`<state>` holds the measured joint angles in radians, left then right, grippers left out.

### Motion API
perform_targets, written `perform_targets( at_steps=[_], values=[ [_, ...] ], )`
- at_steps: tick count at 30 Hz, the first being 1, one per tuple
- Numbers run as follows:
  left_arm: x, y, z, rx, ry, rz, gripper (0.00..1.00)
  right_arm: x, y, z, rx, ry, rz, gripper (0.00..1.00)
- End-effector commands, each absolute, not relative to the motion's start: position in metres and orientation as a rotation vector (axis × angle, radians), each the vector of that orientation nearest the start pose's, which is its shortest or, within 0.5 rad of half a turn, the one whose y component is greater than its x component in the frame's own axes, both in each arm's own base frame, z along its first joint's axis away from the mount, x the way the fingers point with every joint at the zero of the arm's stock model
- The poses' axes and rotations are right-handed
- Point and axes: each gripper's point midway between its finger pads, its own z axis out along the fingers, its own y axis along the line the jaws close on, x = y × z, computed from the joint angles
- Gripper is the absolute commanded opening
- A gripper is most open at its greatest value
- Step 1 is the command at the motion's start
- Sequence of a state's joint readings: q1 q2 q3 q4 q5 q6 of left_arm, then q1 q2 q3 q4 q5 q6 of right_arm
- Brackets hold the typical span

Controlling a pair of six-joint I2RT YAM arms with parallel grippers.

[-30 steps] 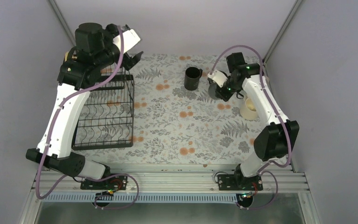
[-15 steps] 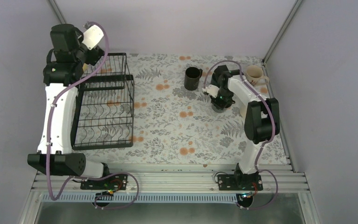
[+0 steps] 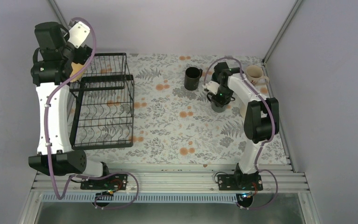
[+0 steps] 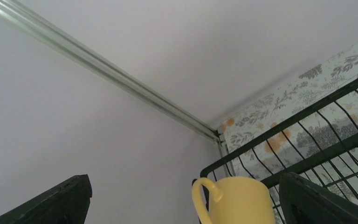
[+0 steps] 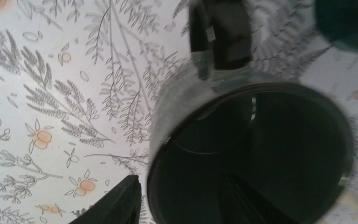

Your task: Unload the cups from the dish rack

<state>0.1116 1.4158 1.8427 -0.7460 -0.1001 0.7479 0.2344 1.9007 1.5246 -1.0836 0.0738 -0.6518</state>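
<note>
I will next move my left gripper down with a turn of the wrist onto the yellow mug's handle (image 4: 197, 199), because it sticks out from the mug's side, still well below the open fingers.
The black wire dish rack (image 3: 103, 122) stands at the left and also shows in the left wrist view (image 4: 303, 115). A yellow mug (image 3: 77, 70) sits at its far-left corner. My left gripper (image 3: 72, 65) hangs over it, open. In the left wrist view the yellow mug (image 4: 235, 201) stands between the wide-apart fingers (image 4: 324, 200), nearer the right one. My right gripper (image 3: 218, 100) is low over a dark grey mug (image 5: 249, 154) on the table, open. One finger (image 5: 116, 200) is outside the wall, the other inside. A black mug (image 3: 192, 78) and a cream mug (image 3: 254, 73) stand nearby.
The corner of a dark green mug (image 5: 349, 21) shows just beyond the grey one. A pale rim (image 5: 354, 205) lies close on its other side. The grey walls and a corner post (image 4: 121, 79) are close behind the left gripper.
The left arm swung from above the rack's far edge to its far-left corner by the yellow mug. The right arm came down with the dark grey mug onto the table.
</note>
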Motion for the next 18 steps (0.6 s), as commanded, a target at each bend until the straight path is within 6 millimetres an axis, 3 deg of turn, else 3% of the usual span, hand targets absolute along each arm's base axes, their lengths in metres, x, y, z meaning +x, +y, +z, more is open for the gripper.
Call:
perform_targets(
  at_steps=[1,6,10,15,18],
  values=[
    [0.397,0.073,0.451,0.475,1.913,0.630,1.00,0.401,0.081,0.131,-1.224,2.634,-0.220,0.47],
    [0.388,0.101,0.444,0.345,1.978,0.621,1.00,0.413,0.099,0.194,-1.156,2.486,-0.213,0.50],
    [0.387,0.119,0.431,0.232,2.034,0.580,1.00,0.413,0.128,0.232,-1.149,2.329,-0.149,0.52],
    [0.394,0.125,0.414,0.150,2.101,0.503,1.00,0.417,0.154,0.259,-1.100,2.198,-0.090,0.52],
    [0.403,0.127,0.398,0.121,2.162,0.440,1.00,0.422,0.167,0.261,-1.093,2.146,-0.043,0.53]
  ],
)
